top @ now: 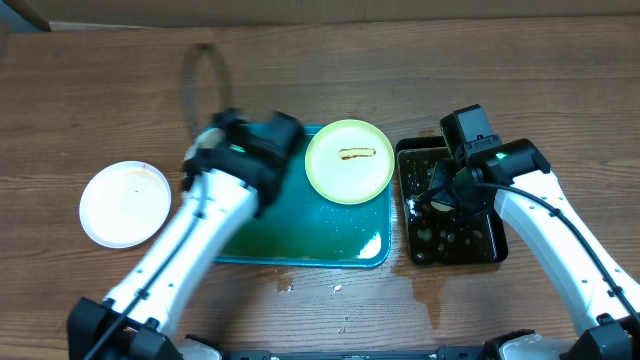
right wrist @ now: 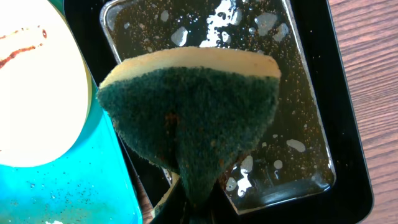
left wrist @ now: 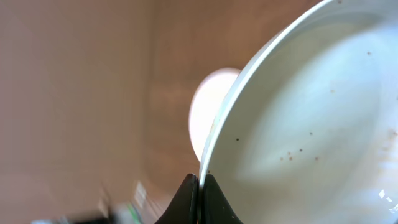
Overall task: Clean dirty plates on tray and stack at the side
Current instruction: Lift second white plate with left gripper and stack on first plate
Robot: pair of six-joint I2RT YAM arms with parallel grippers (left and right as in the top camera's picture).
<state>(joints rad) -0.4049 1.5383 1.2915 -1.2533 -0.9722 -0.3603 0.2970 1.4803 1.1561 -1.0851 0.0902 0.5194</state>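
Observation:
My left gripper moves down and to the left in the overhead view to the white plate point(left wrist: 209, 109) next, levels my tilted plate, lowers it and releases.
My left gripper point(left wrist: 199, 188) is shut on the rim of a white plate point(left wrist: 311, 118) speckled with small brown dots, held tilted on edge. In the overhead view this gripper point(top: 207, 148) is over the left end of the teal tray point(top: 300, 245), and the arm hides most of its plate. A second white plate point(top: 125, 203) lies on the table left of the tray and also shows in the left wrist view point(left wrist: 208, 106). A pale yellow-green plate point(top: 348, 160) with a brown smear sits at the tray's far right. My right gripper point(right wrist: 193, 208) is shut on a green-and-yellow sponge point(right wrist: 193, 118).
A black tray of dirty water point(top: 455, 225) stands right of the teal tray, and the sponge hangs over it point(right wrist: 298, 93). Water drops lie on the wood point(top: 335, 288) in front of the teal tray. The teal tray's floor is wet and speckled point(right wrist: 62, 193).

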